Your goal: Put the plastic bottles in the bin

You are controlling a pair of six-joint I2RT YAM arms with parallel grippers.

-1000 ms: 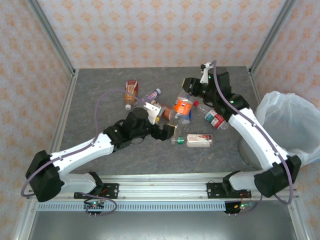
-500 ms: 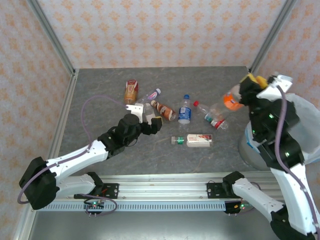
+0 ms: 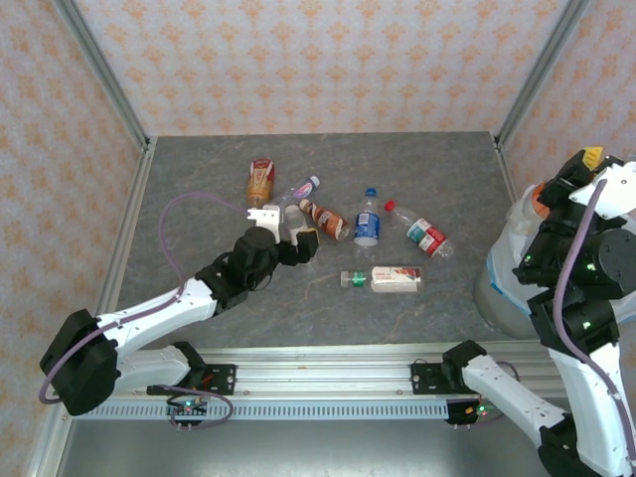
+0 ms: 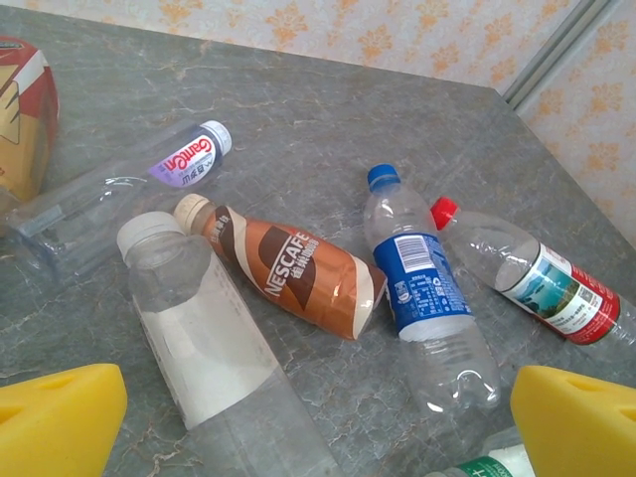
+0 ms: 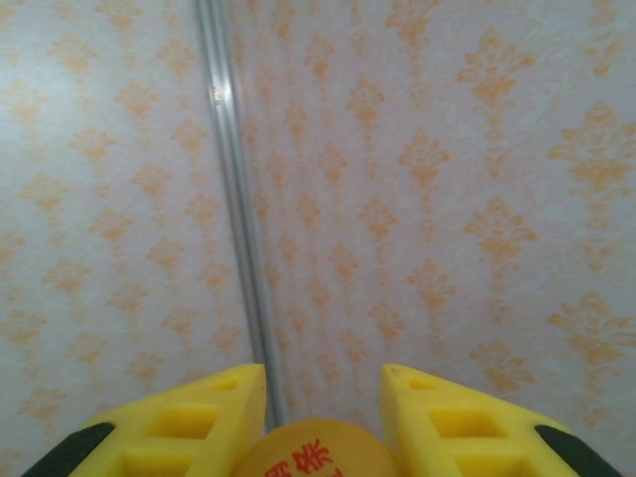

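Note:
My right gripper is raised above the bin's white bag (image 3: 512, 253), and it should come down and tip downward to release the orange-labelled bottle inside that bag.
Several plastic bottles lie on the grey table: a brown-red one (image 3: 260, 182), a purple-labelled clear one (image 3: 303, 187), a brown Nescafe one (image 3: 326, 221), a blue-labelled one (image 3: 368, 224), a red-labelled one (image 3: 422, 235) and a green-capped one (image 3: 383, 279). My left gripper (image 3: 294, 238) is open just short of the Nescafe bottle (image 4: 298, 278), with a white-capped clear bottle (image 4: 194, 343) between its pads. My right gripper (image 3: 581, 169) is raised over the bin (image 3: 500, 273), shut on an orange-labelled bottle (image 5: 320, 455). The right arm hides most of the bin.
Metal frame posts (image 3: 104, 75) and patterned walls close in the table at the back and sides. A rail (image 3: 318, 380) runs along the near edge. The bin's white bag (image 3: 509, 224) bulges over the table's right edge.
My right arm lifted the orange-labelled bottle off the table and swung it right, over the bin. My left gripper drew back left, towards the white-capped bottle.

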